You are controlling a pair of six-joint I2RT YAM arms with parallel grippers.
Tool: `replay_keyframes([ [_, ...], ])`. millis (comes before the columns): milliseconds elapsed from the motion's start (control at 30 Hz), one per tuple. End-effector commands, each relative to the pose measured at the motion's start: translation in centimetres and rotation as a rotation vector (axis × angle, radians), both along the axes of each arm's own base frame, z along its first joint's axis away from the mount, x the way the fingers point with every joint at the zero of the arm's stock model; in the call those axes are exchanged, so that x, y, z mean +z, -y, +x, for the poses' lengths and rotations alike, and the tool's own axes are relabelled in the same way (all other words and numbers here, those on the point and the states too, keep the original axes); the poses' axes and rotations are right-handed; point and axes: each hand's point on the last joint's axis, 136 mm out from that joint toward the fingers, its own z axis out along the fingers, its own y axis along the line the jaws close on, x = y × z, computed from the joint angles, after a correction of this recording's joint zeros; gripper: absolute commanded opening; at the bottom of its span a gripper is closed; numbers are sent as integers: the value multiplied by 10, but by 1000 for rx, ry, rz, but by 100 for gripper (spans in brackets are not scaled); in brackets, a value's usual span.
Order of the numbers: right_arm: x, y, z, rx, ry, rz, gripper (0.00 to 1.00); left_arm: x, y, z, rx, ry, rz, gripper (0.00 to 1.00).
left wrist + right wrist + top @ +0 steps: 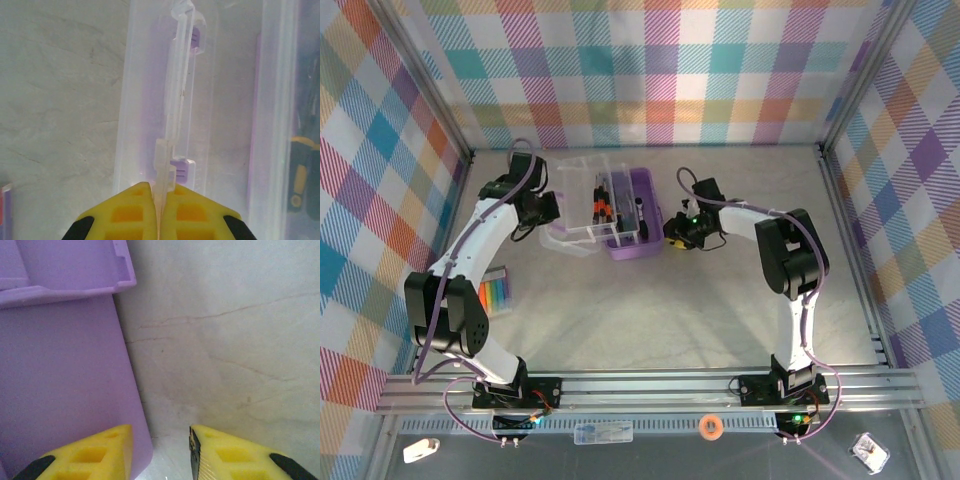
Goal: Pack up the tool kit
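My left gripper is holding the thin clear edge of the case's lid. The case's lid is open, so next I will swing the lid up and toward the case's purple bottom (638,215), and let go of it partway.
The tool kit's lilac case (638,215) lies at the table's middle with its clear lid (575,205) swung open to the left. Screwdrivers (603,200) with black and orange handles lie inside; one shows at the edge of the left wrist view (300,175). My left gripper (542,208) (159,187) is shut on the thin clear handle (177,90) at the lid's outer edge. My right gripper (677,232) (161,432) stands open at the case's right side, one finger over the purple wall (65,390), the other over the table.
A pack of coloured sticks (495,295) lies left of the case beside the left arm. Checked walls enclose the table on three sides. A tape roll (711,426) and small items sit on the front rail below the arm bases.
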Motion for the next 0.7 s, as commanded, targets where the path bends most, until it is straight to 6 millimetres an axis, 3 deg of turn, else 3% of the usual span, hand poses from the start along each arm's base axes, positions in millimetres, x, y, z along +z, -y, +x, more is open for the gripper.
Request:
replay_keyframes([
  [0, 11, -44, -9, 66, 17, 101, 36, 31, 56, -3, -133, 30, -135, 0],
  [233, 8, -69, -18, 91, 13, 112, 36, 36, 112, -9, -234, 3, -154, 4],
  [667, 12, -59, -16, 59, 38, 76, 36, 52, 222, -13, -424, -1, -228, 34],
])
